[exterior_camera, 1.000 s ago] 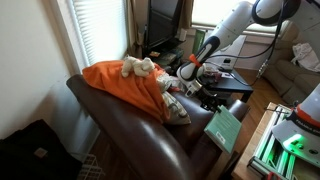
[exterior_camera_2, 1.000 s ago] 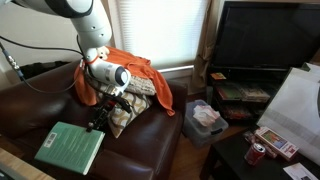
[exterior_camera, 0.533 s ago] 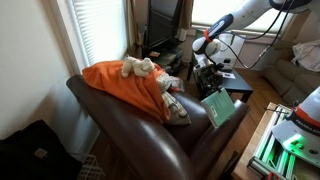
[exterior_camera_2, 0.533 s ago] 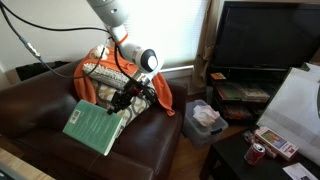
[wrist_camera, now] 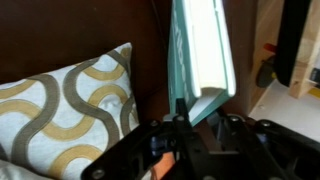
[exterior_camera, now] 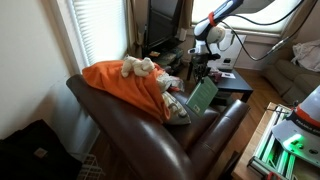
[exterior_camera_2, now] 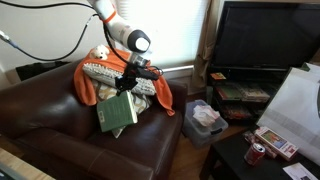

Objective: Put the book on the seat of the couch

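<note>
I will next lower my gripper toward the bare leather seat beside the patterned cushion and let go of the teal-green book there, because the book is still hanging above the couch.
My gripper is shut on the teal-green book and holds it by its top edge, hanging in the air above the seat of the couch. The book also shows in an exterior view below the gripper, and in the wrist view with pale page edges, pinched between the jaws. The dark brown leather seat lies under it. In the wrist view the seat is a dark strip behind the book.
An orange blanket with a plush toy lies on the couch back. A patterned cushion rests on the seat beside the book. A TV stand, a bin and a glowing green device stand nearby.
The gripper has carried the book up and toward the cushion; the book now hangs nearly upright.
</note>
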